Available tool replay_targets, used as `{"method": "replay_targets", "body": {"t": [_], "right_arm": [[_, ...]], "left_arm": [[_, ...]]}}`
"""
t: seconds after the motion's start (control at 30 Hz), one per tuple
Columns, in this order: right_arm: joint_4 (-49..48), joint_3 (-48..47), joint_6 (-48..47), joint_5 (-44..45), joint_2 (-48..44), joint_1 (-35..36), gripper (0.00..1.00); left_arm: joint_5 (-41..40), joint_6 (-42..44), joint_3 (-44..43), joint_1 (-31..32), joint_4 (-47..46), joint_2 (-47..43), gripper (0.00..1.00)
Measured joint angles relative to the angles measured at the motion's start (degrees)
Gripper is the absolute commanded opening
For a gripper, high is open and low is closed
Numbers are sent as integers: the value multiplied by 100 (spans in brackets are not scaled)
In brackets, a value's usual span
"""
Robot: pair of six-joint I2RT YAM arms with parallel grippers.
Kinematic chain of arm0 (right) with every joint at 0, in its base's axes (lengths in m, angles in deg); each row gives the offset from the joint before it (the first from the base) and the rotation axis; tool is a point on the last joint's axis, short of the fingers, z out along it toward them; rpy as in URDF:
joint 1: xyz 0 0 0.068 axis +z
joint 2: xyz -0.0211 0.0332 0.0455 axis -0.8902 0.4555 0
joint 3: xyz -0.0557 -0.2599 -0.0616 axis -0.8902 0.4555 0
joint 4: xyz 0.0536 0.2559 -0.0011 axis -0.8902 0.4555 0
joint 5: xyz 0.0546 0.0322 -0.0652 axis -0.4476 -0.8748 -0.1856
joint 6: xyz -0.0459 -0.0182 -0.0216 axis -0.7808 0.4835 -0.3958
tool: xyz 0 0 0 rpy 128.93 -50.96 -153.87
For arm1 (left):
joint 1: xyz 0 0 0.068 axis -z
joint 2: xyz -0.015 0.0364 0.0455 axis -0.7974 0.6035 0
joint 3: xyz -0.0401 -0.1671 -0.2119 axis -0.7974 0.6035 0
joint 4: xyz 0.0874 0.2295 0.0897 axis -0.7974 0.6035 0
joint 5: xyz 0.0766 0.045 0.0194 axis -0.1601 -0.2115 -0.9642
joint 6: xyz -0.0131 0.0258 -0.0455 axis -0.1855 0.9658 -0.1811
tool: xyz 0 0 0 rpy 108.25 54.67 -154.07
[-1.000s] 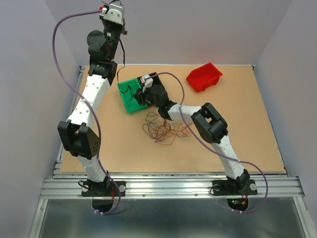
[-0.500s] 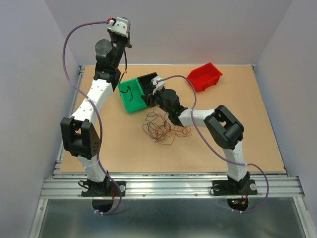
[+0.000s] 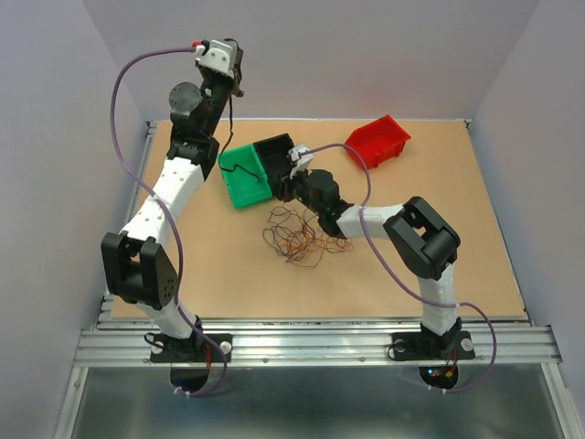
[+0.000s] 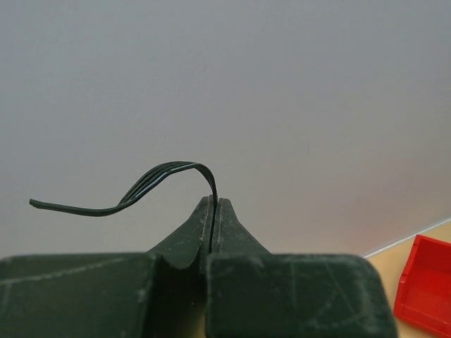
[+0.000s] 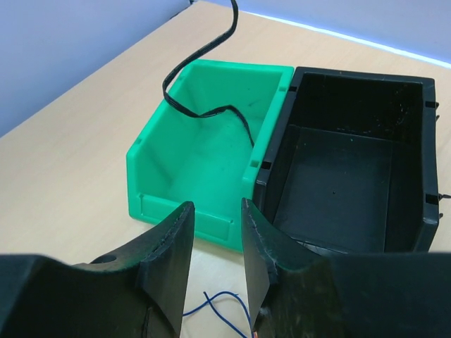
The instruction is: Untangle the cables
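The green bin is below my left gripper, so my left gripper will next tip downward and go down into the green bin (image 3: 245, 178) to let go of the black cable (image 3: 228, 119) inside.
A tangle of thin black, red and orange-brown cables (image 3: 306, 236) lies mid-table. My left gripper (image 3: 236, 89) is raised high at the back, shut on a black cable (image 3: 228, 119) that hangs down into the green bin (image 3: 245, 178). The left wrist view shows that cable (image 4: 169, 169) pinched between the shut tips of the left gripper (image 4: 213, 205). My right gripper (image 5: 216, 218) is open and empty, low over the table just in front of the green bin (image 5: 204, 155). The black cable's end (image 5: 211, 109) curls inside that bin.
A black bin (image 3: 274, 151) stands against the green bin's right side, also seen as the black bin (image 5: 345, 176) in the right wrist view. A red bin (image 3: 377, 142) sits at the back right. A thin blue wire (image 5: 218, 306) lies under my right gripper.
My right gripper has drawn back from over the green bin toward the right, uncovering the black bin. The left arm has shifted slightly right, still holding the black cable.
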Motion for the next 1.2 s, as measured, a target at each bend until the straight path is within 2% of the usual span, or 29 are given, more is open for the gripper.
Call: {"method": "replay_targets", "body": {"t": [0.23, 0.53, 1.2], "right_arm": [[-146, 184, 57, 17, -22, -13, 38], [-278, 629, 103, 116, -315, -39, 38], [-629, 1309, 203, 249, -780, -258, 38]], "left_arm": [[262, -240, 310, 90, -157, -468, 0], [264, -426, 509, 105, -142, -358, 0], [170, -374, 1792, 66, 181, -315, 0]]}}
